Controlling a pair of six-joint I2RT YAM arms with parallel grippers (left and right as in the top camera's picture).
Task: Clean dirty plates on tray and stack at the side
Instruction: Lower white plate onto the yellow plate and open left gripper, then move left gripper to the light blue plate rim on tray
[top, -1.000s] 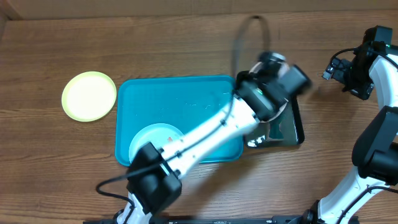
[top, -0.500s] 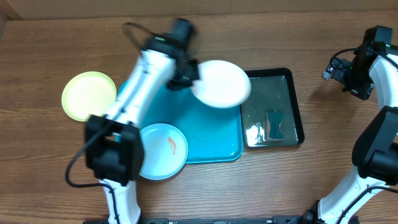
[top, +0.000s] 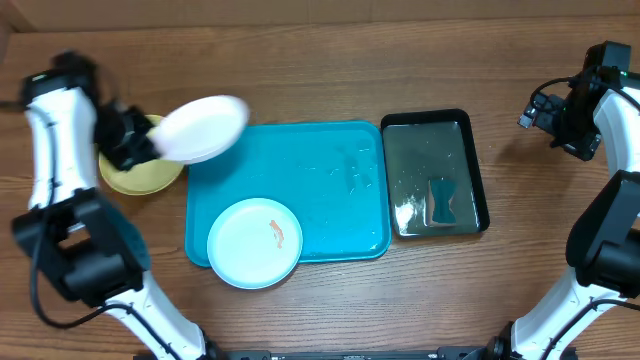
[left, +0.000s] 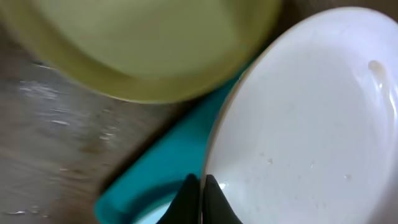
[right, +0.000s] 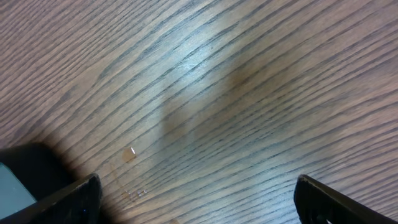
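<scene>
The left gripper carries the white plate left in the overhead view and down onto the yellow plate (top: 142, 163) next, as it still overhangs the tray.
My left gripper (top: 140, 143) is shut on the rim of the white plate (top: 200, 128) and holds it tilted in the air over the tray's top-left corner and the lime green plate (top: 128, 172). In the left wrist view the fingers (left: 200, 198) pinch the white plate's (left: 311, 124) edge, with the green plate (left: 143, 43) below. The light blue plate (top: 254, 242) with an orange-red smear lies at the front left of the teal tray (top: 330, 190). My right gripper (top: 558, 125) is open and empty over bare wood at the far right; its fingers (right: 196, 196) are wide apart.
A black basin (top: 436, 172) with water and a dark sponge (top: 441, 200) stands right of the tray. The green plate rests on the table left of the tray. Water drops (right: 129, 154) lie on the wood under the right gripper.
My left arm has swung from the black basin across the tray to the far left, carrying the white plate to above the green plate. The right arm has not moved.
</scene>
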